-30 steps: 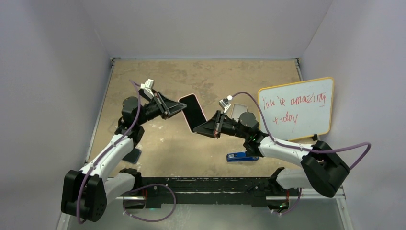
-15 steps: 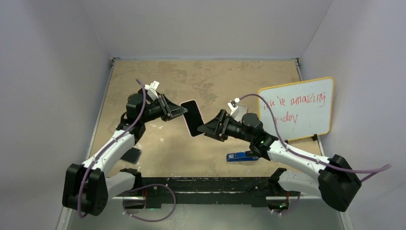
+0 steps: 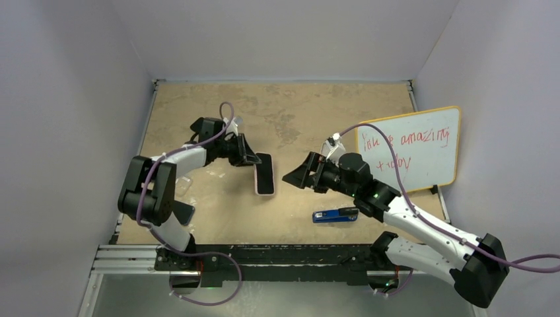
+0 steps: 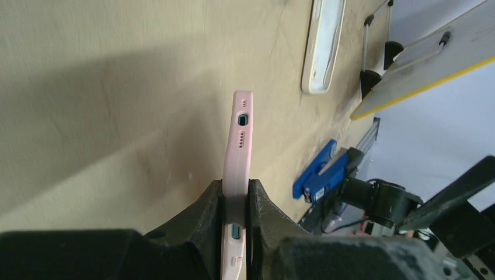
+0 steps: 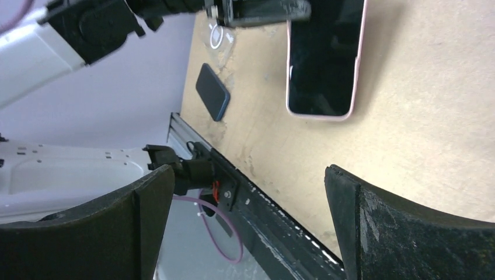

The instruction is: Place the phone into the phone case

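Next, my left gripper moves outward and down and releases the phone [image 3: 265,174] on the bare tabletop, since that clear spot lies below and outward of the gripper.
The phone [image 3: 265,174] shows a black screen with the pink phone case round its rim, screen up and low over the table, left of centre. My left gripper [image 3: 253,160] is shut on its far end. In the left wrist view the pink edge [image 4: 240,140] runs out from between the fingers of the left gripper [image 4: 235,195]. I cannot tell whether it rests on the table. My right gripper [image 3: 298,175] stands open just right of the phone, apart from it. In the right wrist view the phone [image 5: 323,58] lies beyond the empty right gripper [image 5: 250,175].
A blue tool [image 3: 335,215] lies near the front, right of centre. A whiteboard [image 3: 409,148] stands on the right. A small dark slab [image 3: 183,212] lies front left. A white flat case [image 4: 324,44] lies farther off in the left wrist view.
The right gripper let go of the phone, opened wide and drew back to the right. The left arm carried the phone down toward the table.
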Controlling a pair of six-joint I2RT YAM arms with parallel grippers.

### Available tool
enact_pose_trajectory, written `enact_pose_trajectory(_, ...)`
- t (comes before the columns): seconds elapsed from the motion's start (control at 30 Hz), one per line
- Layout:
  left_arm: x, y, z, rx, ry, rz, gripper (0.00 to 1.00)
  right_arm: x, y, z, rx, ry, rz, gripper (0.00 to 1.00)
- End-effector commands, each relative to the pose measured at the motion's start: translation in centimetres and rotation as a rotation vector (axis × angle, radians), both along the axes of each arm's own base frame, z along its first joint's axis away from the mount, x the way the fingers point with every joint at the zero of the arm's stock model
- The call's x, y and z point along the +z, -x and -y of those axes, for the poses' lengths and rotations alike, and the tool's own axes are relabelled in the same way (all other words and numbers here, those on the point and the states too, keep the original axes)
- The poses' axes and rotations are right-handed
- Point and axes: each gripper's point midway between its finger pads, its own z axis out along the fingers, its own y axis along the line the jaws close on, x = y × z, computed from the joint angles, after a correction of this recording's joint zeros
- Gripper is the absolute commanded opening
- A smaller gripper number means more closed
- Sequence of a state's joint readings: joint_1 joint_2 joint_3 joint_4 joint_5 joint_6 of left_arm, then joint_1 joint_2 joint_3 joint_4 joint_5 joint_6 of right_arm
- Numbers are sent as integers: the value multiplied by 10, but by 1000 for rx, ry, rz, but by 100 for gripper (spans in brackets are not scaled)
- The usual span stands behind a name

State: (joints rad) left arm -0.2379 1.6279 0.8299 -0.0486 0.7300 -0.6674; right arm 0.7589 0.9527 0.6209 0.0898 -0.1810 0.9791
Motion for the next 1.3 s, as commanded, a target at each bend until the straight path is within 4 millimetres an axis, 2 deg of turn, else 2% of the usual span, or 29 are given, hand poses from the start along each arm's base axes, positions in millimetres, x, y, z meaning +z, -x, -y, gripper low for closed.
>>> enact_pose_trajectory(0.0,25,-52,6,-70,-32,192,0,5,-5,15,-26,91,72,99)
enact_pose_trajectory(0.03,17,-61,4,-69,-60,187,0,4,-5,16,-28,99,74,99)
enact_pose_trajectory(0.17,13,-106,1,-45,-109,228,0,1,-4,22,-35,129,76,99)
enact_pose_trajectory(0.3,0,-139,0,-44,-160,234,1,0,-4,29,-49,168,81,99)
enact_pose_trajectory(0.37,-7,-149,-1,-47,-190,224,7,0,-4,33,-60,189,83,99)
enact_pose_trajectory(0.47,-19,-153,-8,-46,-244,195,24,-2,-5,40,-80,221,79,99)
enact_pose_trajectory(0.57,-24,-148,-16,-38,-290,173,33,-5,-5,43,-87,240,73,99)
enact_pose_trajectory(0.7,-21,-140,-34,-5,-387,150,37,-6,-6,42,-88,238,71,99)
enact_pose_trajectory(0.73,-16,-139,-38,4,-405,154,39,-7,-6,41,-85,238,70,99)
enact_pose_trajectory(0.8,-5,-135,-43,14,-431,160,52,-8,-8,39,-85,239,66,99)
enact_pose_trajectory(0.9,18,-122,-48,24,-440,177,66,-12,-11,38,-93,254,51,97)
enact_pose_trajectory(1.0,41,-102,-50,32,-432,214,78,-13,-15,34,-90,272,35,93)
enact_pose_trajectory(1.2,79,-45,-56,23,-394,298,82,-14,-29,27,-95,325,28,81)
enact_pose_trajectory(1.27,84,-26,-60,35,-388,317,86,-16,-38,28,-110,373,35,75)
